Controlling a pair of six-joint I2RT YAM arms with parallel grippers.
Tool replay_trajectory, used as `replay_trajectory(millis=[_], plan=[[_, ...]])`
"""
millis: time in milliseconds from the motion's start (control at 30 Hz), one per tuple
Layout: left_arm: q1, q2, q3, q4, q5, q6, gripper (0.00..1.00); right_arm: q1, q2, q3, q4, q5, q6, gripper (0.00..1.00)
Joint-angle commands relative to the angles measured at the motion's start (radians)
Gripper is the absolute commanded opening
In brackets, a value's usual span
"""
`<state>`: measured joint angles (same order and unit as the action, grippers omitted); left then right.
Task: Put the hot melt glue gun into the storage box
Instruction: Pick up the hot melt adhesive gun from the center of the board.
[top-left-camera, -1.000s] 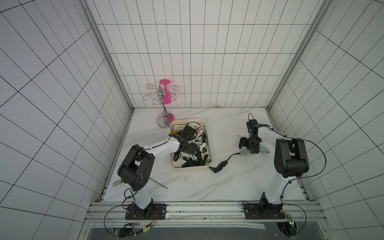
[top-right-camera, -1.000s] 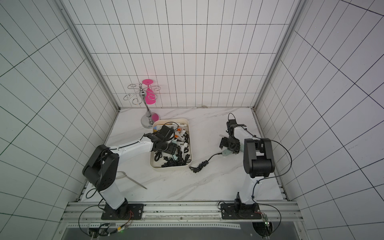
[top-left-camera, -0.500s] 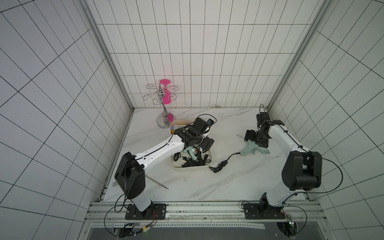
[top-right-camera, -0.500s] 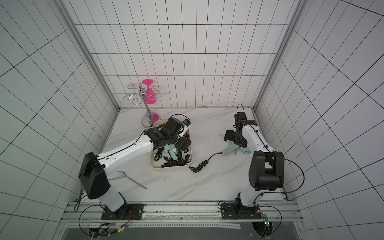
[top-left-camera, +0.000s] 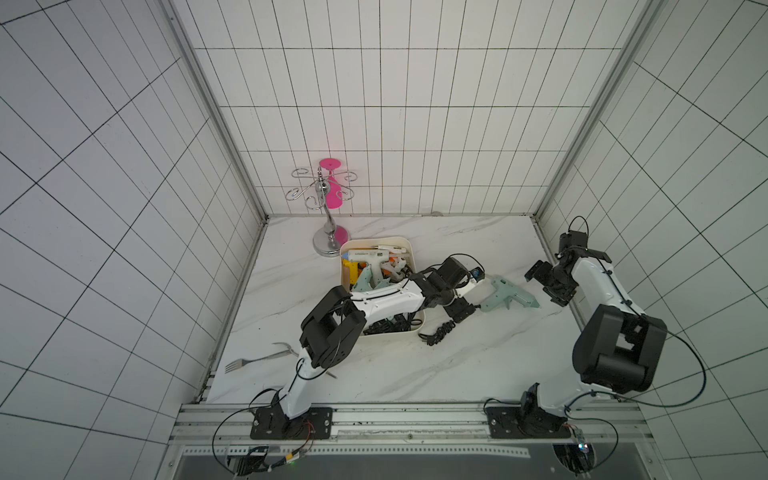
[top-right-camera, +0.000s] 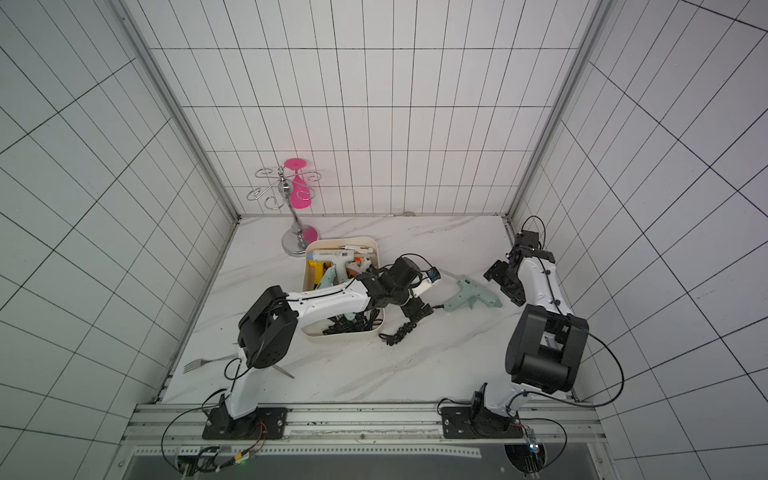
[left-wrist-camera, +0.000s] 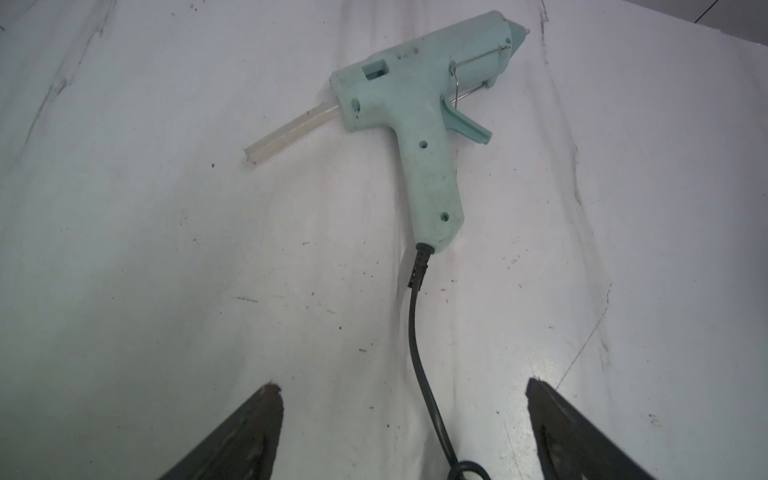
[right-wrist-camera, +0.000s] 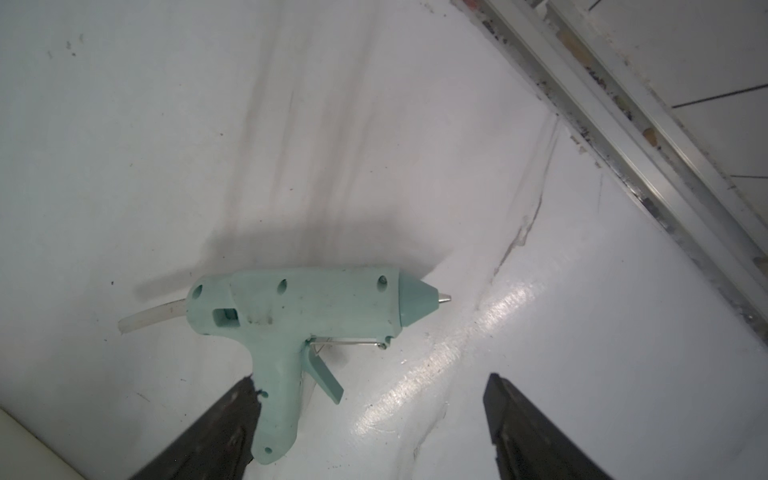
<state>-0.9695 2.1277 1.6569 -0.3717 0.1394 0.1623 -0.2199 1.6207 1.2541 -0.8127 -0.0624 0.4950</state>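
Observation:
I should lower my left gripper outward next and bring its open fingers around the gun's handle (top-right-camera: 456, 301) (left-wrist-camera: 432, 187), because the handle is below my gripper and just beyond the fingers.
The mint-green hot melt glue gun (top-left-camera: 508, 296) (top-right-camera: 471, 296) lies flat on the marble table, right of the storage box (top-left-camera: 375, 240) (top-right-camera: 341, 240), which holds several other glue guns. My left gripper (top-left-camera: 469, 300) (top-right-camera: 419, 300) (left-wrist-camera: 401, 386) is open just short of the gun's handle (left-wrist-camera: 432, 187), and the black cord (left-wrist-camera: 415, 332) runs between its fingers. My right gripper (top-left-camera: 545, 286) (top-right-camera: 504, 286) (right-wrist-camera: 371, 378) hangs open above and to the right of the gun (right-wrist-camera: 299, 307), holding nothing.
The gun's cord ends in a coil (top-left-camera: 436, 332) by the box's near right corner. A chrome glass rack with a pink glass (top-left-camera: 330, 199) stands behind the box. A fork (top-left-camera: 249, 362) lies near the left wall. The right wall rail (right-wrist-camera: 623, 137) is close to the right gripper.
My left gripper left the storage box and reached right toward the gun. My right gripper came off the gun and drew back toward the right wall. The gun stayed on the table.

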Motion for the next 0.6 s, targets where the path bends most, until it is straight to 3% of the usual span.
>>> replay_trajectory(millis=[0,233,567], plan=[[-0.024,0.053,0.07,0.095,0.003,0.032,0.93,-0.007,0.075,0.005,0.029,0.002,0.033,0.85],[-0.08,0.143,0.125,0.036,-0.081,0.054,0.95,0.003,0.184,0.008,0.04,-0.022,0.051,0.81],[-0.1,0.257,0.207,0.014,-0.304,0.012,0.95,0.117,0.154,-0.095,0.075,-0.066,0.066,0.76]])
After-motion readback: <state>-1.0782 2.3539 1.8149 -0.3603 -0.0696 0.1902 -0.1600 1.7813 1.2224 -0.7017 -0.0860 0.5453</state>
